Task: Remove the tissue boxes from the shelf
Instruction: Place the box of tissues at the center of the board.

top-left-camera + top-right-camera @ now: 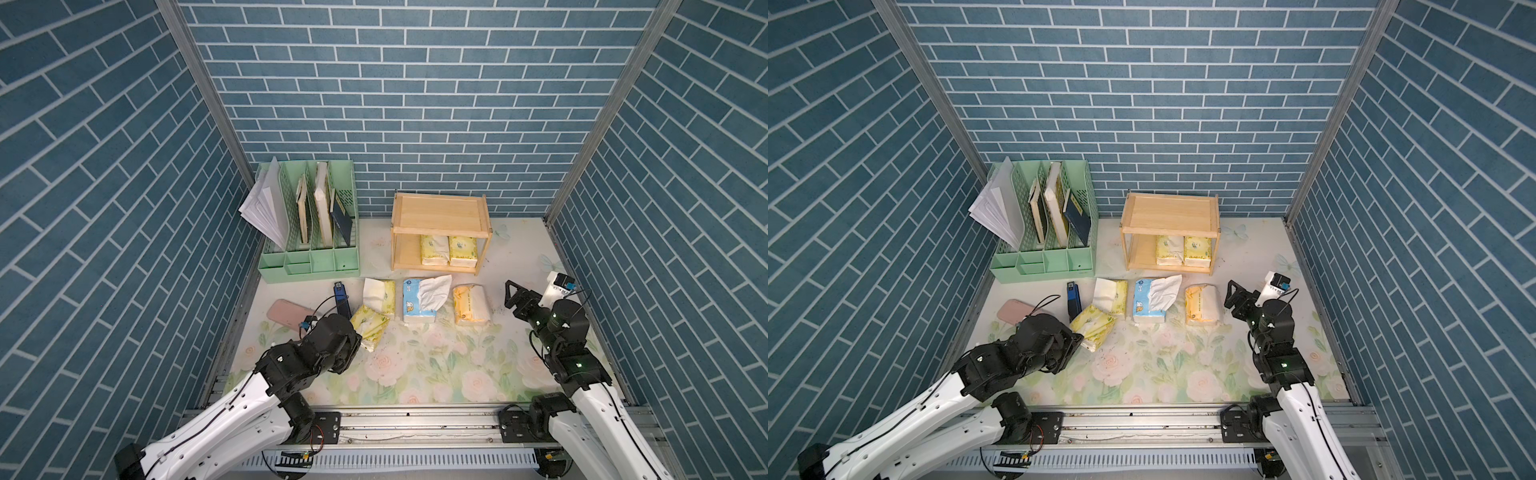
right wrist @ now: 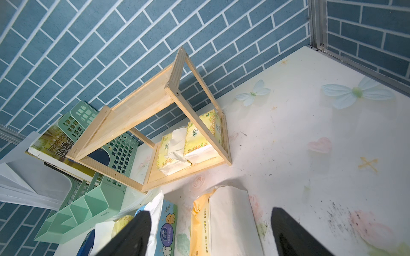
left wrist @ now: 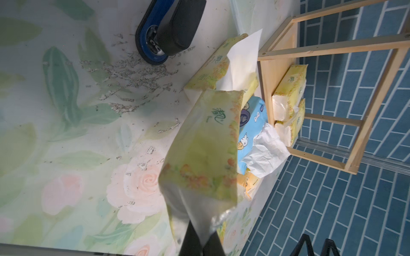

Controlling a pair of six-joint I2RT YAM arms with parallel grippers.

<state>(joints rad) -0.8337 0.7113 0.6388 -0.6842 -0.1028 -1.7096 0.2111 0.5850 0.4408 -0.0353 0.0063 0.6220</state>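
I will lower my left gripper next until the tilted pack lies flat, then release its end, as the tabletop by the printed rose (image 1: 385,350) is bare below it.
The wooden shelf (image 1: 440,210) stands against the back wall. Two yellow-green tissue boxes (image 1: 434,249) (image 1: 462,250) lie side by side on its lower board, also in the right wrist view (image 2: 199,138); the top board is bare. On the table in front lie a yellow-green pack (image 1: 380,295), a blue-and-white one (image 1: 417,305) and an orange-yellow one (image 1: 471,305). My left gripper (image 3: 200,240) is shut on the end of another yellow-green pack (image 3: 204,144), which it holds tilted above the table's left. My right gripper (image 2: 210,232) is open to the right of the orange-yellow pack (image 2: 228,221), holding nothing.
A mint green file organizer (image 1: 307,257) with books and papers stands at the back left. A blue stapler (image 1: 341,297) and a pink flat case (image 1: 286,313) lie just behind the left arm. Brick-patterned walls close in three sides.
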